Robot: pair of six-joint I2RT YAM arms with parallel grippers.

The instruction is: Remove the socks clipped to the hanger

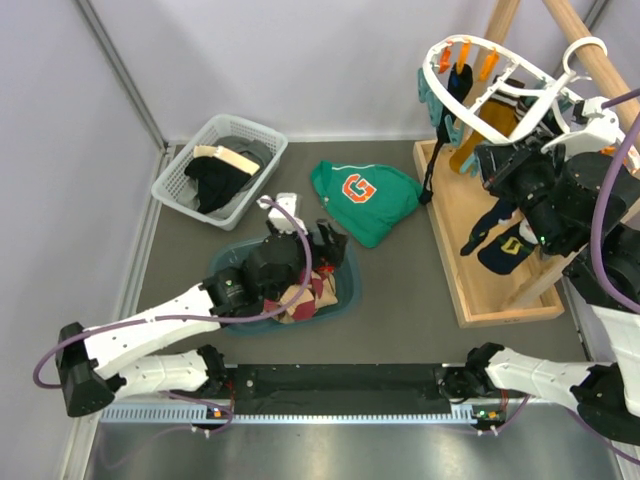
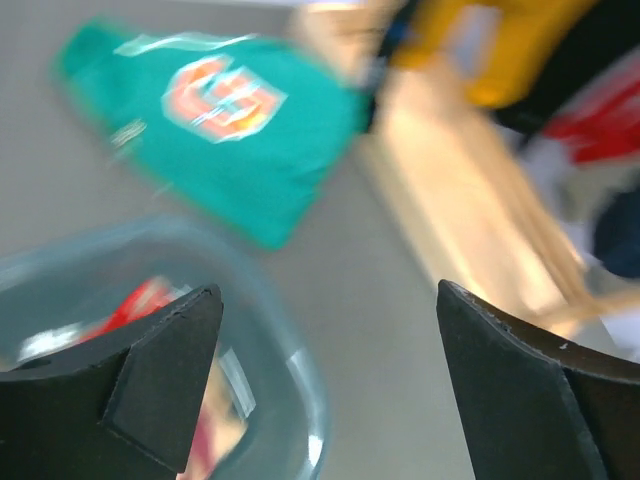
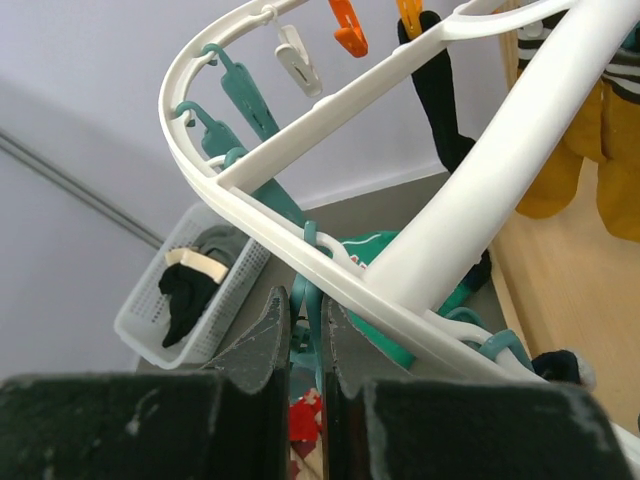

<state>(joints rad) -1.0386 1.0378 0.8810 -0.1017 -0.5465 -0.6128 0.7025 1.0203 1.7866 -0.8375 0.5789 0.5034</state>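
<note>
My left gripper swings from the teal bin toward the wooden tray onto the dark sock's lower end next, as my right gripper holds a clip.
The white oval hanger hangs from a wooden stand at the far right. Socks are still clipped to it: a mustard one and dark ones. In the right wrist view the hanger's rim crosses just above my right gripper. That gripper is shut on a teal clip under the rim. A black sock and mustard socks hang behind. My left gripper hovers open over the teal bin, which holds tan argyle and red socks. Nothing sits between its fingers.
A green sweatshirt with an orange G lies mid-table. The white mesh basket of dark clothes stands at the back left. The stand's wooden base tray and slanted poles fill the right side.
</note>
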